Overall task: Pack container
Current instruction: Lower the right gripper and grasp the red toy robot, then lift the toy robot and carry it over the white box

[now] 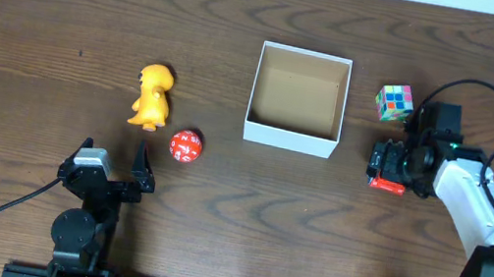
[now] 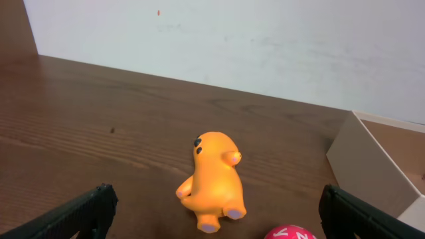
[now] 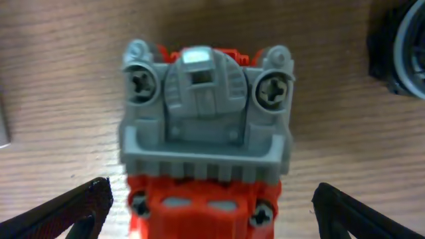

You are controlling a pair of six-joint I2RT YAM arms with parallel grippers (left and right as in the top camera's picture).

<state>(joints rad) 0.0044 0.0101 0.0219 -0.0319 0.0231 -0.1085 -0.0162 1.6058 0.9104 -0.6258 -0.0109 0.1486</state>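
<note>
The red part of the toy vehicle is already between my right gripper's fingers with a gap on each side, so I need to close them on it next.
The container [image 1: 290,138] is a square white box with a brown inside, standing empty at the table's middle; its corner shows in the left wrist view [image 2: 372,159]. My right gripper [image 1: 388,167] is open just right of the container, straddling a red and grey toy vehicle [image 1: 387,185]. In the right wrist view the vehicle [image 3: 206,119] lies between the spread fingers [image 3: 211,199], which stand apart from it. My left gripper [image 1: 114,159] is open and empty near the front edge. In the left wrist view its fingers [image 2: 216,196] are wide apart.
An orange figure toy [image 1: 152,96] [image 2: 214,179] and a red ball with white letters [image 1: 185,146] [image 2: 291,233] lie left of the container, ahead of the left gripper. A multicoloured cube [image 1: 394,102] sits right of the container. A dark round object [image 3: 398,46] is beside the vehicle.
</note>
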